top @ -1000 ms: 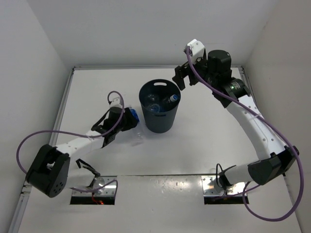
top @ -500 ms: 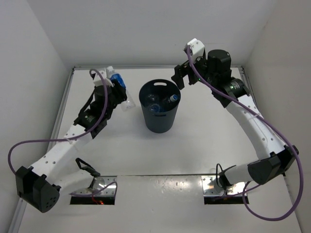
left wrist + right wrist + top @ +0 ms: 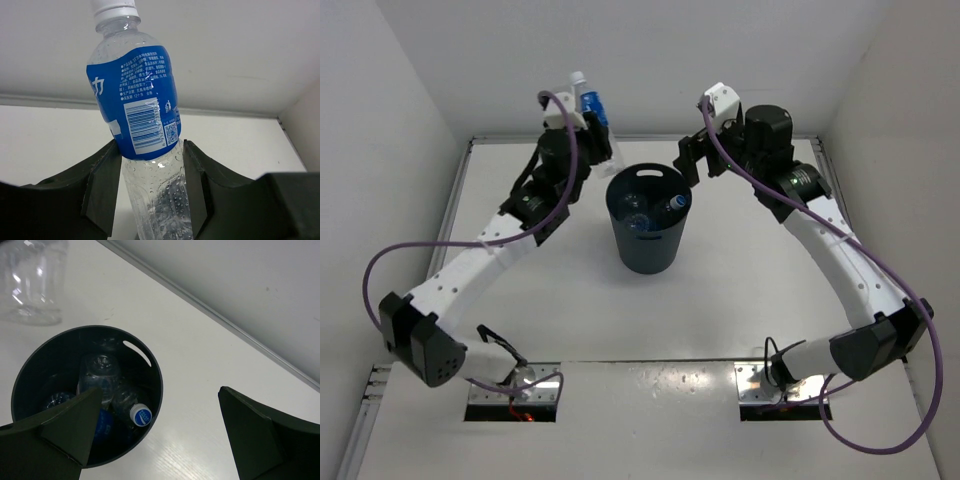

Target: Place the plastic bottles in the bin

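I should move my left gripper to the right in the top view, over the bin's opening, and down to release the bottle, as it hangs outside the bin's rim.
My left gripper is shut on a clear plastic bottle with a blue label and a white cap. It holds the bottle upright in the air, behind and to the left of the bin. In the left wrist view the bottle stands between the fingers. The dark round bin holds several bottles. My right gripper hovers open and empty over the bin's back right rim. The right wrist view shows the bin, the bottles in it and the held bottle's base.
White walls close the table at the back and both sides. The left arm's purple cable loops over the left side of the table. Two metal base plates sit at the near edge.
My left arm has lifted the bottle from the table left of the bin, up and back towards the rear wall, turning it upright. The right arm has not moved.
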Motion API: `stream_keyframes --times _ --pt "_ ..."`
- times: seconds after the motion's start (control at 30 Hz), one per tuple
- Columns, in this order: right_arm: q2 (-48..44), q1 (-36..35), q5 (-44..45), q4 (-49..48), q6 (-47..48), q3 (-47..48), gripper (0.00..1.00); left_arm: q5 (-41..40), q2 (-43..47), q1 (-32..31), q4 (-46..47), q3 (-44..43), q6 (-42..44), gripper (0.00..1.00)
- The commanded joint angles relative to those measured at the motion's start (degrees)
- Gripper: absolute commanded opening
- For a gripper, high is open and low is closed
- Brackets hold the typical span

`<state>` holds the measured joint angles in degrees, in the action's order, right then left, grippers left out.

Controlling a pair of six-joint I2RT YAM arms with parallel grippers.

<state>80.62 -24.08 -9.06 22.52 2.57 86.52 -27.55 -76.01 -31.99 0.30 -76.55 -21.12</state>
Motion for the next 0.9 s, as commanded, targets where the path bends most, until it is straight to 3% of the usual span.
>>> stream_keyframes --times 0.0,0.33,0.87 --pt "-1.96 0.34 1.68 -2.05 0.50 -1.08 1.00 0.66 -4.22 -3.69 5.93 -2.81 2.23 0.44" --pt "-3.80 0.87 4.84 -2.57 1.65 -2.23 1.00 -3.12 -10.91 -12.57 12.79 -0.88 2.23 0.44" --pt "-4.33 1.40 6.42 -2.57 2.71 -2.76 1.00 -8.13 -13.11 -15.30 16.32 6.94 -5.50 0.52"
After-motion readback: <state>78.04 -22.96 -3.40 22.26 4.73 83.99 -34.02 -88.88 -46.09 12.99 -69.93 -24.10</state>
